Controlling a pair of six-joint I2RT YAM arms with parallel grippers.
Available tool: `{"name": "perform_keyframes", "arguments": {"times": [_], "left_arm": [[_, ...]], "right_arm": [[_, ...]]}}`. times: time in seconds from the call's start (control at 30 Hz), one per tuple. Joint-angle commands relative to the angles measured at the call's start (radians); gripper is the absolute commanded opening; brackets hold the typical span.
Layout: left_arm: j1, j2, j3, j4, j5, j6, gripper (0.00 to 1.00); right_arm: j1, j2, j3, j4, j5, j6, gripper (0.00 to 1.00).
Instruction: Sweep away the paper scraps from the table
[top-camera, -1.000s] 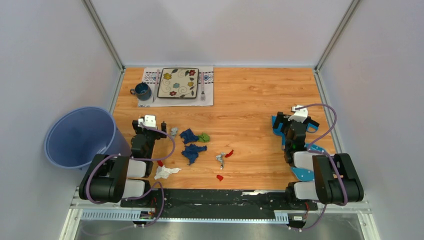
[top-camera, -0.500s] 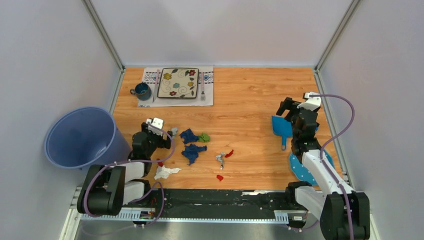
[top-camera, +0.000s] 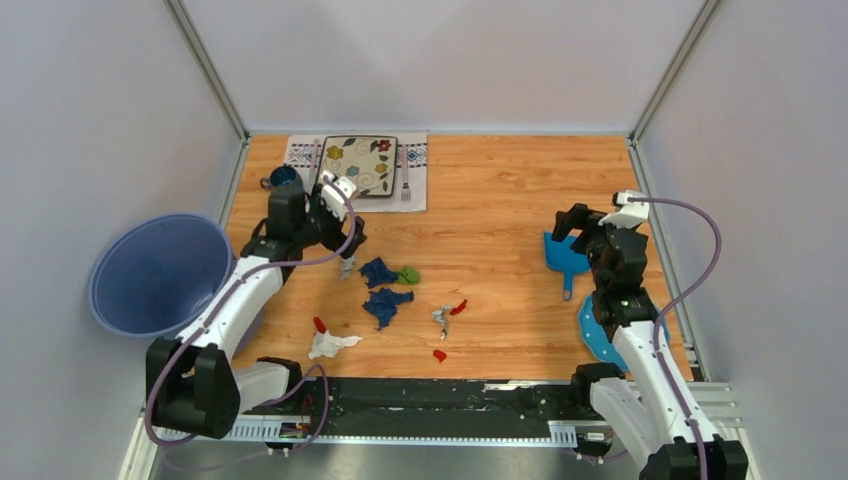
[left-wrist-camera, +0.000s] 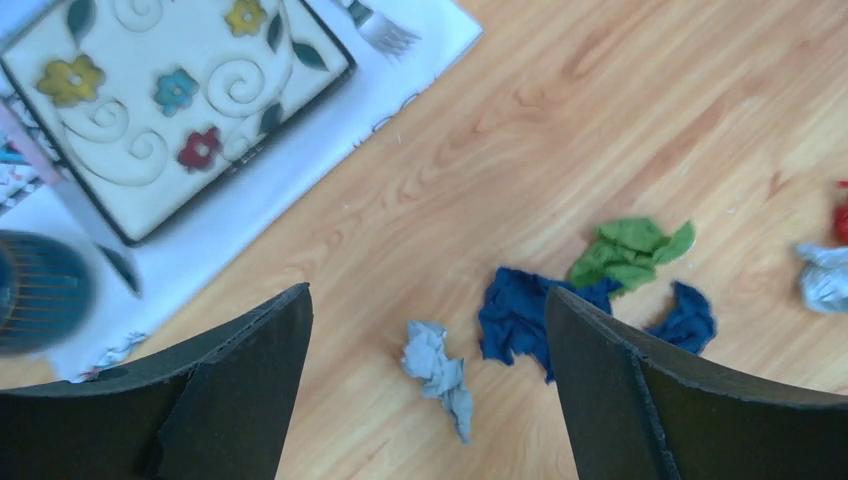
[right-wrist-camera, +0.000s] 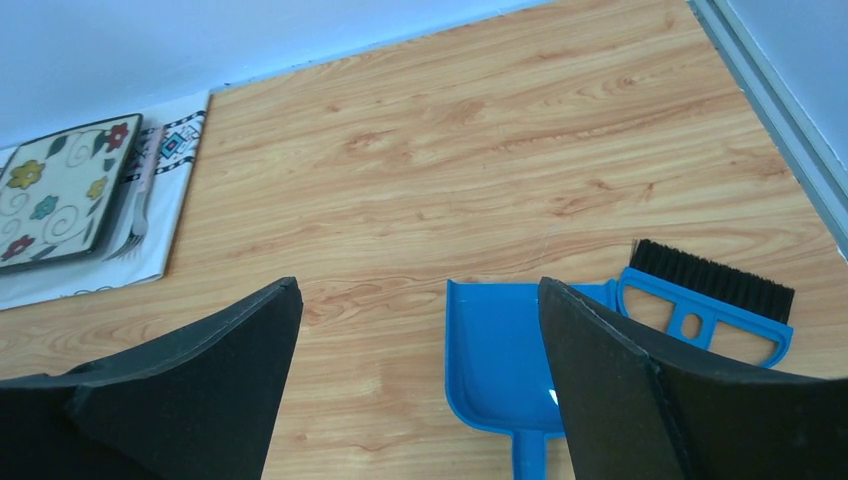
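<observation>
The left gripper needs to move, open, to the left in the top view onto the blue bin's table-side rim (top-camera: 231, 258), because the bin is away from the scraps.
Paper scraps lie mid-table (top-camera: 520, 190): a grey one (top-camera: 347, 266), two dark blue (top-camera: 377, 271) (top-camera: 386, 305), green (top-camera: 408, 274), silver-grey (top-camera: 440, 318), red (top-camera: 459, 306) (top-camera: 439, 354) and white (top-camera: 330, 345). My left gripper (top-camera: 347, 238) hangs open above the grey scrap (left-wrist-camera: 437, 370), which shows between its fingers (left-wrist-camera: 250, 380) in the left wrist view; the gripper (left-wrist-camera: 428, 300) holds nothing. Dark blue (left-wrist-camera: 520, 310) and green (left-wrist-camera: 628, 250) scraps lie just to the right of it. My right gripper (top-camera: 583, 235) is open and empty above a blue dustpan (top-camera: 560, 254).
A blue dustpan (right-wrist-camera: 500, 350) and a black-bristled brush (right-wrist-camera: 710, 295) lie at the right. A flowered plate (top-camera: 357, 165), fork (top-camera: 405, 185) and mug (top-camera: 283, 178) sit on a placemat (top-camera: 300, 150) at the back left. A blue bin (top-camera: 160, 275) stands off the left edge. A blue dotted cloth (top-camera: 598, 340) lies under the right arm.
My left arm has stretched out from near its base toward the back, its gripper now over the grey scrap. My right arm has lifted and shifted slightly right over the dustpan.
</observation>
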Motion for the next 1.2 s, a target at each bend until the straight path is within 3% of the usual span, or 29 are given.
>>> {"name": "perform_keyframes", "arguments": {"times": [0.0, 0.17, 0.3, 0.43, 0.63, 0.8, 1.0, 1.17], "left_arm": [[0.000, -0.035, 0.338, -0.452, 0.053, 0.054, 0.93], [0.000, -0.013, 0.671, -0.787, -0.043, 0.114, 0.93], [0.002, 0.004, 0.887, -1.021, -0.332, 0.166, 0.95], [0.002, -0.009, 0.929, -1.161, -0.612, 0.215, 0.96], [0.002, -0.041, 1.049, -1.379, -0.756, 0.171, 0.97], [0.003, -0.153, 0.976, -1.381, -0.908, 0.134, 0.99], [0.041, -0.219, 0.747, -1.381, -0.827, 0.087, 0.99], [0.092, -0.223, 0.702, -1.378, -0.815, 0.080, 0.99]], "right_arm": [[0.001, -0.027, 0.079, -0.072, -0.071, 0.020, 0.92], [0.004, -0.001, 0.148, -0.204, -0.128, 0.052, 0.92], [0.010, 0.045, 0.262, -0.336, -0.127, 0.063, 0.92], [0.022, 0.095, 0.349, -0.463, -0.128, 0.066, 0.92], [0.047, 0.103, 0.376, -0.503, -0.166, 0.063, 0.93], [0.047, 0.107, 0.376, -0.491, -0.173, 0.051, 0.93], [0.047, 0.138, 0.388, -0.486, -0.193, 0.051, 0.92], [0.048, 0.140, 0.379, -0.477, -0.203, 0.049, 0.92]]}}
